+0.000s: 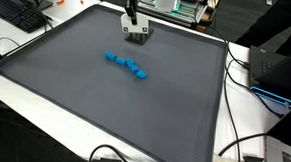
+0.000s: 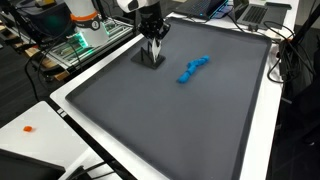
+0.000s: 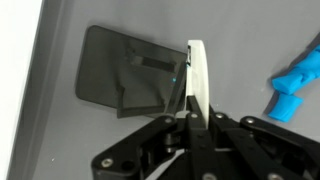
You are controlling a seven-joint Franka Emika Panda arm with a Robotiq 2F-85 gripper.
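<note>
The robot's gripper should go down next to release the white piece along the black stand's upright plate (image 2: 151, 57) (image 3: 181, 82), which is below the gripper and runs beside the piece's flat side.
My gripper (image 3: 198, 112) is shut on a thin white flat piece (image 3: 198, 70), seen edge-on in the wrist view and standing upright between the fingers. In both exterior views the gripper (image 1: 136, 20) (image 2: 152, 42) hangs over the far part of a dark grey mat (image 1: 75, 97) (image 2: 200, 120), and the white piece (image 1: 135, 30) reaches down close to the mat. A short chain of blue blocks (image 1: 126, 66) (image 2: 193, 68) (image 3: 296, 84) lies on the mat, apart from the gripper. Whether the piece touches the mat I cannot tell.
The mat has a raised black rim (image 1: 223, 95). A keyboard (image 1: 19, 14) lies beyond one side, with black cables (image 1: 244, 146) and a dark box (image 1: 278, 68) on the opposite side. Electronics with green light (image 2: 75, 45) stand behind the arm. A small orange thing (image 2: 28, 128) lies on the white table.
</note>
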